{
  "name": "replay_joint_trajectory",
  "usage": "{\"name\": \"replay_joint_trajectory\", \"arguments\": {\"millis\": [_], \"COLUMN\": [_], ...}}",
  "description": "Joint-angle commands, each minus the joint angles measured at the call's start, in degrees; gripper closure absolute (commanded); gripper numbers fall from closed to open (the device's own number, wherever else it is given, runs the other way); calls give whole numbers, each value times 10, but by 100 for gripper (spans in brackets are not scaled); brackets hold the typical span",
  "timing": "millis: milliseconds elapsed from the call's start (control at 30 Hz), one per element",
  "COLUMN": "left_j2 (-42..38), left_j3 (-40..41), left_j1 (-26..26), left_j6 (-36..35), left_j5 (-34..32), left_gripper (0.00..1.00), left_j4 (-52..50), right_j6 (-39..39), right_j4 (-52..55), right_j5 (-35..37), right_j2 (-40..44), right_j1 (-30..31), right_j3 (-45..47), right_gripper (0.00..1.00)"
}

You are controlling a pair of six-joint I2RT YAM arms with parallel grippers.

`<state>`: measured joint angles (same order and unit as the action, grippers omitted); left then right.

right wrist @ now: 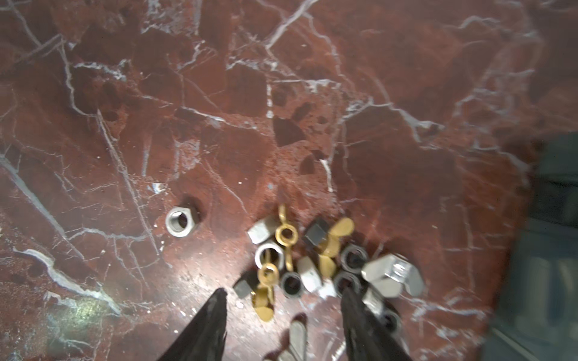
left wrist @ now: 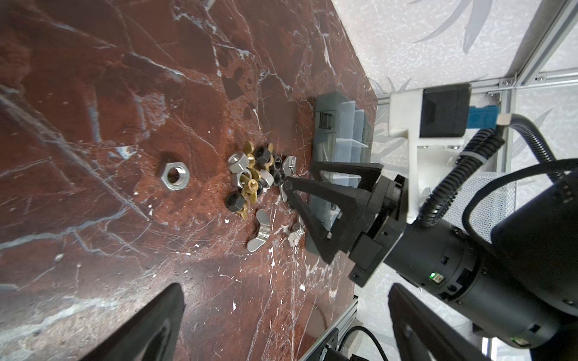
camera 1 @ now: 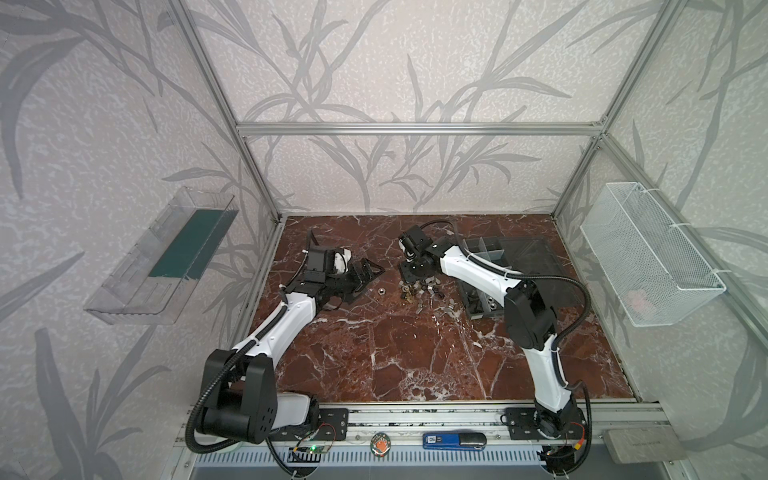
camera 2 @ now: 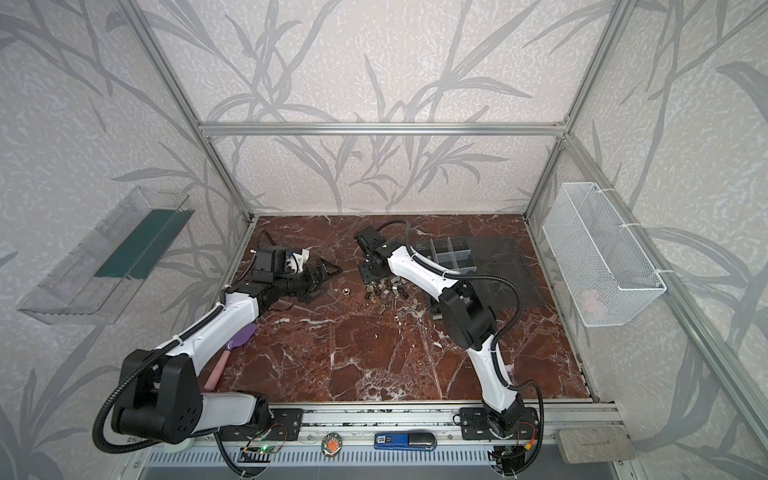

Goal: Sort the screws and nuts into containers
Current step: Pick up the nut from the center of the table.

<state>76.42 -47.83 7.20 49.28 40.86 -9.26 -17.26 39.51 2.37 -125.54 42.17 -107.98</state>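
Note:
My right gripper will next move down and toward the heap of small hardware, onto a nut in that heap, because the heap is below my open fingers.
The screws and nuts [camera 1: 419, 289] [camera 2: 384, 289] lie in a small heap of silver, black and brass pieces mid-table; in the right wrist view the heap [right wrist: 312, 265] shows hex nuts and wing nuts. One silver hex nut [camera 1: 379, 291] [left wrist: 174, 176] [right wrist: 180, 222] lies apart on its left. The containers [camera 1: 484, 249] [camera 2: 451, 253] [left wrist: 341, 125], compartments of a dark grey box, stand just right of the heap. My right gripper [camera 1: 413, 272] [right wrist: 284, 293] [left wrist: 301, 175] points down over the heap, open, holding nothing. My left gripper [camera 1: 368, 280] [left wrist: 286, 287] hovers wide open left of the lone nut.
The box's smoky lid [camera 1: 536, 257] lies open flat toward the right wall. A white wire basket [camera 1: 648, 257] hangs on the right wall and a clear bin [camera 1: 166, 257] on the left wall. A purple spatula [camera 2: 232, 345] lies under the left arm.

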Motion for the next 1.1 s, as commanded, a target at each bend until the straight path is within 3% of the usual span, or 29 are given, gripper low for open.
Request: {"name": "replay_joint_trajectory", "arguments": {"millis": [0,267,1067], "left_j2": [-15,-22,-16], "left_j3": [17,26,22], "left_j1": [-15,-27,-28], "left_j6": [19,7,-7], "left_j5": [24,33,35], "left_gripper": [1,0,0], "left_j4": [24,19,15], "right_j6": [-16,-35,-57], "right_j4": [27,52,77], "right_j5": [-12,1,51], "right_j2": [-35,-92,-159], "right_j1": [13,22,19], "right_j3": [-34,-84,-140], "right_gripper": [42,47,63]}}
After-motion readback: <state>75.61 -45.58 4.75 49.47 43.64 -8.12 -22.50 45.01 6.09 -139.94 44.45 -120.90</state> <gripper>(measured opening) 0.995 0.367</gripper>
